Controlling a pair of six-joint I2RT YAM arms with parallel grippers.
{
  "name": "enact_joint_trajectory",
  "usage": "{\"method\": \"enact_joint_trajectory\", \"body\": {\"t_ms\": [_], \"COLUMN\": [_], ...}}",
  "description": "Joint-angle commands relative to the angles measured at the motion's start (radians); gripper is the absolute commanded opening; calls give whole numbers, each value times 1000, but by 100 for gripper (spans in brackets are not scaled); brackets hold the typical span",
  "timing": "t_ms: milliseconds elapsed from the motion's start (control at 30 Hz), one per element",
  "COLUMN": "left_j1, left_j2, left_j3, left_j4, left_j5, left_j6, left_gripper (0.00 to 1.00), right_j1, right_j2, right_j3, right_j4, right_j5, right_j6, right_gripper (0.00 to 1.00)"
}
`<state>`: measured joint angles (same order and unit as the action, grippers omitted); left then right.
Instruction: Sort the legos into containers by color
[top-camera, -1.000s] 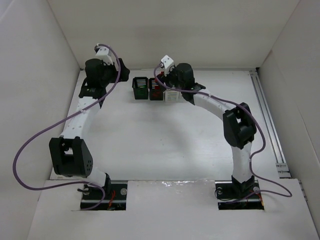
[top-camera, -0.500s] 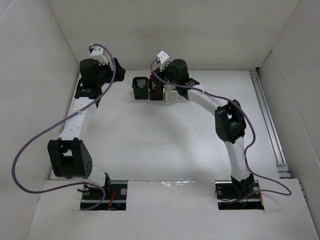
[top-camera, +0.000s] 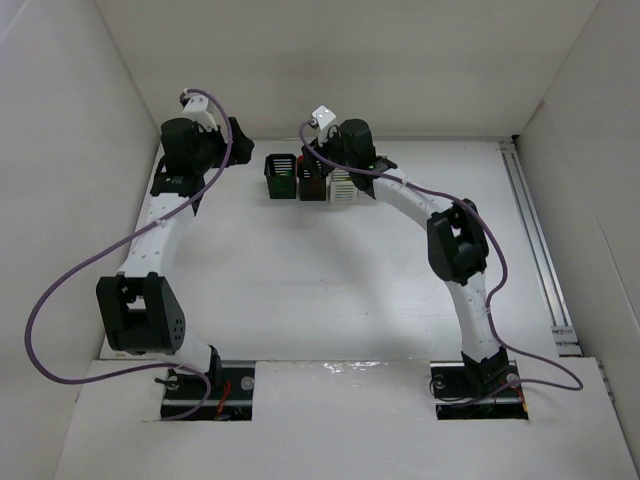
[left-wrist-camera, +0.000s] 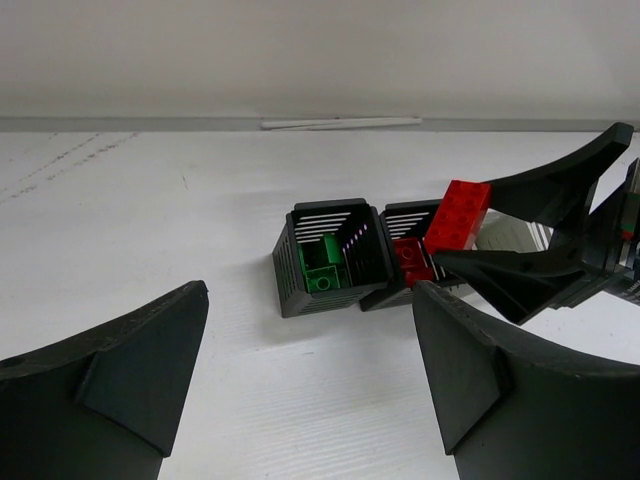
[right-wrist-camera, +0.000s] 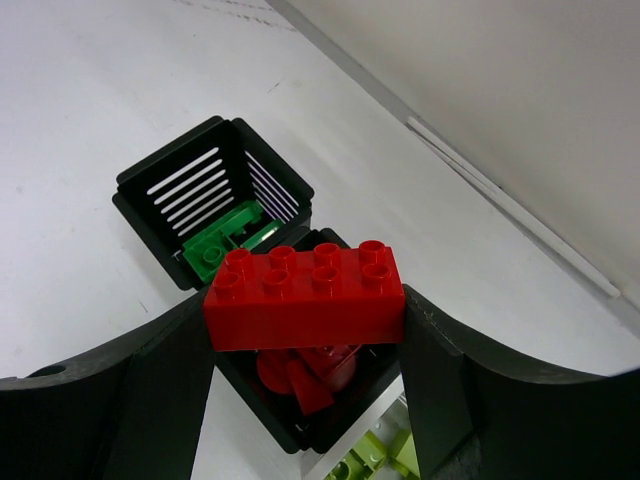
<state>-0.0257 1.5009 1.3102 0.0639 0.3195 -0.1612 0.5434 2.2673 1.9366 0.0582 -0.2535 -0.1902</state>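
Observation:
Red pieces (right-wrist-camera: 310, 375) are already inside the black container beside the white one. My right gripper will go down slightly and release the red lego (right-wrist-camera: 305, 295) next.
My right gripper (right-wrist-camera: 305, 322) is shut on a red two-by-four lego (right-wrist-camera: 305, 295) and holds it level just above a black container (right-wrist-camera: 262, 425) with red pieces (right-wrist-camera: 310, 375) inside. The black container (right-wrist-camera: 210, 195) to its left has a green lego (right-wrist-camera: 218, 246) in it. At the bottom edge, a white container (right-wrist-camera: 345, 462) shows yellow-green legos (right-wrist-camera: 385, 462). In the top view my right gripper (top-camera: 318, 168) hangs over the row of containers. My left gripper (left-wrist-camera: 310, 300) is open with nothing in it, high over the table and facing the green-filled container (left-wrist-camera: 325, 262). It stands at the back left (top-camera: 230, 140).
The containers stand in a row near the back wall (top-camera: 330, 70), black (top-camera: 280, 176), black (top-camera: 312, 183), then white (top-camera: 343, 190). Side walls close in the table left and right. A rail (top-camera: 540, 250) runs along the right edge.
My right gripper carried the red lego leftward to above the container with red pieces. My left arm drew back toward the left corner and its jaws widened slightly.

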Motion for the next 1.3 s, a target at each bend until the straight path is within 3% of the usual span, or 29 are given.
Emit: {"method": "enact_joint_trajectory", "body": {"t_ms": [0, 367, 500, 833, 1067, 1267], "left_j1": [3, 3, 3, 3, 3, 3], "left_j2": [4, 13, 13, 22, 32, 4], "left_j3": [41, 41, 41, 41, 50, 35], "left_j4": [24, 33, 33, 42, 42, 63], "left_j5": [27, 36, 46, 55, 64, 93], "left_j6": [-15, -15, -15, -24, -34, -6], "left_gripper": [80, 82, 83, 83, 83, 84], "right_j1": [-2, -11, -11, -11, -11, -31], "right_j2": [14, 24, 24, 24, 6, -127], "right_j3": [41, 41, 41, 41, 50, 36], "right_j4": [8, 8, 8, 8, 8, 40], "right_j5": [-16, -6, 3, 3, 3, 19], "right_j6": [12, 12, 12, 12, 12, 52], "right_gripper": [24, 49, 63, 84, 87, 84]}}
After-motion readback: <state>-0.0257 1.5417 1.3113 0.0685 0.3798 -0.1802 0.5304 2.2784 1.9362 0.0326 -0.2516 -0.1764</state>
